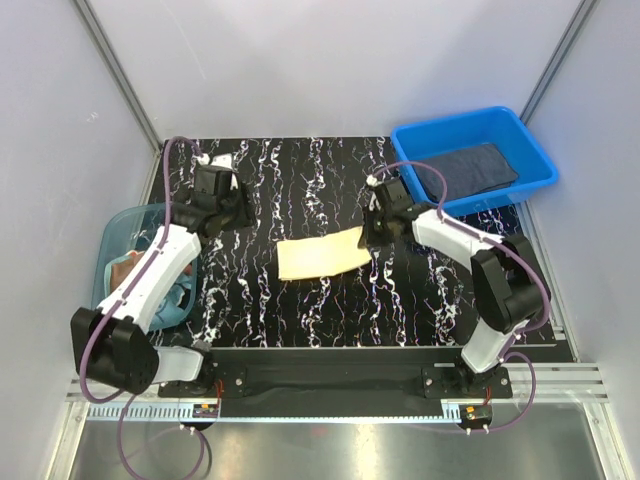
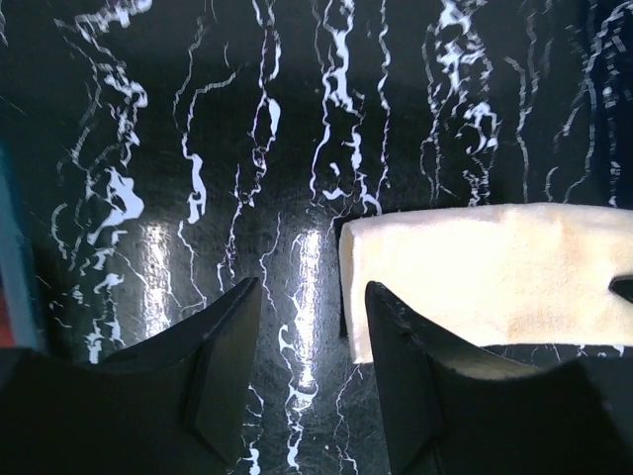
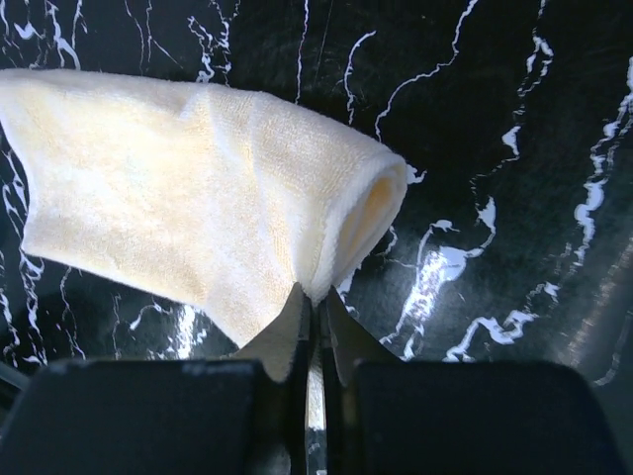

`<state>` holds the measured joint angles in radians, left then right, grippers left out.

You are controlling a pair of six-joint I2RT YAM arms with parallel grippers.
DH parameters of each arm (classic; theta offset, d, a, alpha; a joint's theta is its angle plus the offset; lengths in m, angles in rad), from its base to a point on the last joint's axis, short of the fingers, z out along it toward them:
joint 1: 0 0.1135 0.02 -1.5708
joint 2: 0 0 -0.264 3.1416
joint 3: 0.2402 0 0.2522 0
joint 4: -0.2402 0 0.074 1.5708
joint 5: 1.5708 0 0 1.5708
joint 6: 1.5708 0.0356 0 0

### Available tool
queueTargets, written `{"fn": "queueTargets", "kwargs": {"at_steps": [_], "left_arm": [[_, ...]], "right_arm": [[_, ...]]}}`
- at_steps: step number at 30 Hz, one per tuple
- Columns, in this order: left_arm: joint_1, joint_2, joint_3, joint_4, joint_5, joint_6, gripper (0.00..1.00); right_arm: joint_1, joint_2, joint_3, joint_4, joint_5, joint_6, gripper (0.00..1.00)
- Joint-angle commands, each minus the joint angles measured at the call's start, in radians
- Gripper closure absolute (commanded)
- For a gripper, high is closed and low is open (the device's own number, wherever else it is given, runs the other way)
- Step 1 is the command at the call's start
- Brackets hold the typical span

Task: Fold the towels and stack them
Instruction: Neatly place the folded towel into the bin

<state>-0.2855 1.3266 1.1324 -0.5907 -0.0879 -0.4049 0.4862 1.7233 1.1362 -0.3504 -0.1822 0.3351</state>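
My right gripper should move up and outward with the yellow towel, then go down to release it onto the slate-blue towel in the bin, because the yellow towel is folded.
A folded pale yellow towel lies in the middle of the black marbled table. My right gripper is shut on its right end; in the right wrist view the fingertips pinch the doubled edge of the towel, which is lifted a little there. My left gripper stands open over bare table, just left of the towel's left end, with nothing between its fingers. A dark slate-blue towel lies flat in the blue bin. A red towel and a light teal one sit crumpled in the teal tub.
The blue plastic bin stands at the back right corner of the table. The translucent teal tub sits off the left edge, beside the left arm. Grey walls close in the table on three sides.
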Motion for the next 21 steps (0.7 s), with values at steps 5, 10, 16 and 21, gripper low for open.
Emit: {"fn": "queueTargets", "kwargs": {"at_steps": [5, 10, 16, 21], "left_arm": [[0.002, -0.017, 0.010, -0.052, -0.010, 0.090, 0.48], [0.002, -0.029, 0.007, -0.049, 0.013, 0.109, 0.47], [0.003, -0.026, -0.017, -0.018, 0.060, 0.118, 0.47], [0.003, 0.006, -0.003, -0.014, 0.111, 0.127, 0.47]], "right_arm": [[0.006, 0.001, 0.238, -0.228, 0.137, -0.203, 1.00], [-0.069, 0.070, 0.442, -0.369, 0.139, -0.323, 1.00], [-0.208, 0.137, 0.646, -0.470, 0.106, -0.453, 1.00], [-0.279, 0.260, 0.848, -0.590, 0.122, -0.545, 1.00]]}}
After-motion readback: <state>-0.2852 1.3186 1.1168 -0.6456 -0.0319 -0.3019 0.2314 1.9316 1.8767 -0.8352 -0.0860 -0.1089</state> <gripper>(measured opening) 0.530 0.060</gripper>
